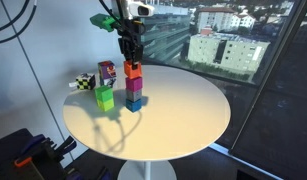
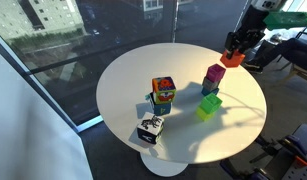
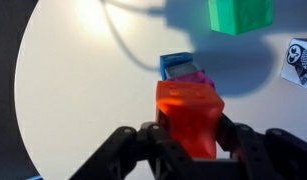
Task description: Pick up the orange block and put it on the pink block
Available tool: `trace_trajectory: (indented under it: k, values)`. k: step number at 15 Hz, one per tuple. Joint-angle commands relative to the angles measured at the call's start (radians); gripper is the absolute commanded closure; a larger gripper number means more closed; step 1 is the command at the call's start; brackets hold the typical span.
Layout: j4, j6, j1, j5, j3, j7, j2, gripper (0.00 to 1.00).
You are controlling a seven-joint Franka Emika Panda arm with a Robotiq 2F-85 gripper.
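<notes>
My gripper should next move toward the stack and lower the orange block onto the pink block point(image 1: 134, 86). Then it should release the orange block.
My gripper point(image 1: 131, 52) is shut on the orange block point(image 1: 133, 70), which fills the space between the fingers in the wrist view point(image 3: 190, 115). The pink block point(image 1: 134, 86) sits on top of a grey cube on a blue cube point(image 1: 134, 102) near the middle of the round white table point(image 1: 183, 115). In an exterior view the orange block point(image 2: 233, 57) hangs just above and a little to the side of the pink block point(image 2: 214, 74). In the wrist view the pink block point(image 3: 199, 77) and the blue cube point(image 3: 175, 64) show just past the orange block.
A lime green cube point(image 1: 104, 98) stands beside the stack and also shows in the wrist view point(image 3: 240, 14). A taller multicoloured patterned box point(image 2: 163, 95) and a black-and-white cube point(image 2: 150, 128) stand further off. Large windows surround the table.
</notes>
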Motion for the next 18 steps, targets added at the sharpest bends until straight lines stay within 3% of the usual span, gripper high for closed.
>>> trace_trajectory:
  k: [1, 18]
  values:
    - [0.056, -0.025, 0.008, 0.01, 0.011, 0.044, 0.03, 0.79]
    - [0.135, -0.074, 0.027, -0.035, 0.021, 0.11, 0.13, 0.82]
